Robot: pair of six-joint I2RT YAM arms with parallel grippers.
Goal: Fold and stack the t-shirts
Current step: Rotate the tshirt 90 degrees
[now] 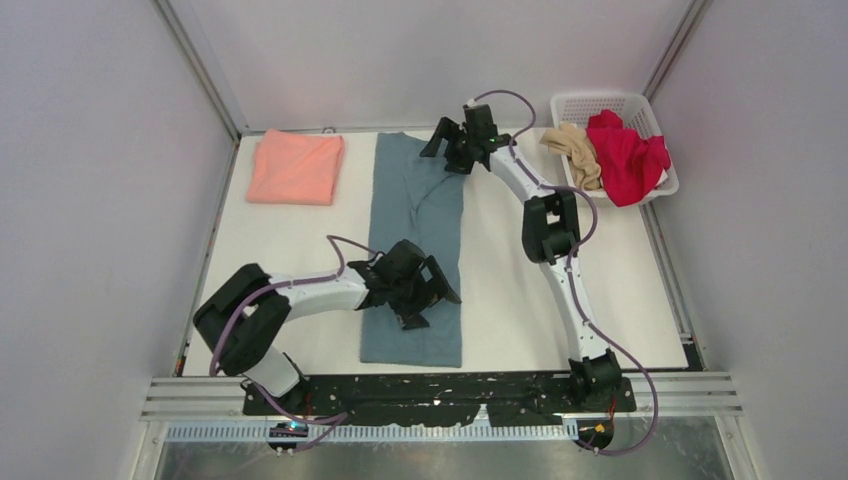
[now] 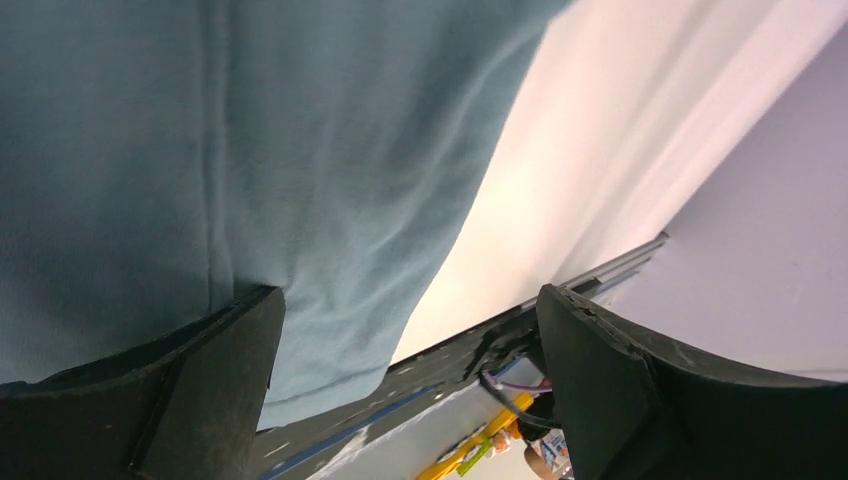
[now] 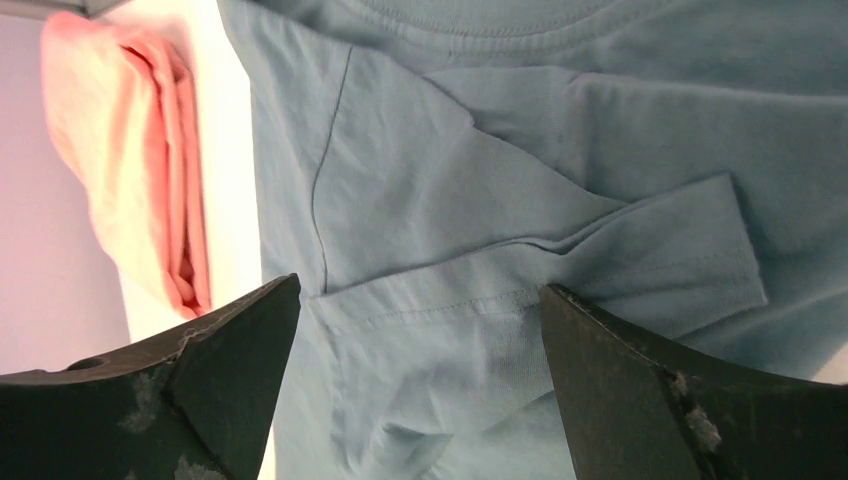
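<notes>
The t-shirt lies folded lengthwise, so I need to move my left gripper back, and left in the top view, to the t-shirt's hem corner next and lower it.
A slate-blue t-shirt (image 1: 415, 215) lies on the white table as a long strip, its sleeves folded inward and its collar at the far end. My left gripper (image 1: 432, 308) hovers open over the shirt's near right part. In the left wrist view the left gripper (image 2: 405, 300) frames the hem edge of the blue cloth (image 2: 250, 150) with nothing between its fingers. My right gripper (image 1: 445, 152) stands open over the far end. Its wrist view shows the right gripper (image 3: 420, 290) above a folded-in sleeve (image 3: 480, 200). A folded salmon-pink t-shirt (image 1: 296, 167) rests at the far left.
A white lattice basket (image 1: 600, 98) at the far right corner holds a crumpled red t-shirt (image 1: 628, 155) and a beige one (image 1: 577, 152). A black mounting rail (image 1: 440, 395) runs along the near table edge. Grey walls enclose both sides and the back.
</notes>
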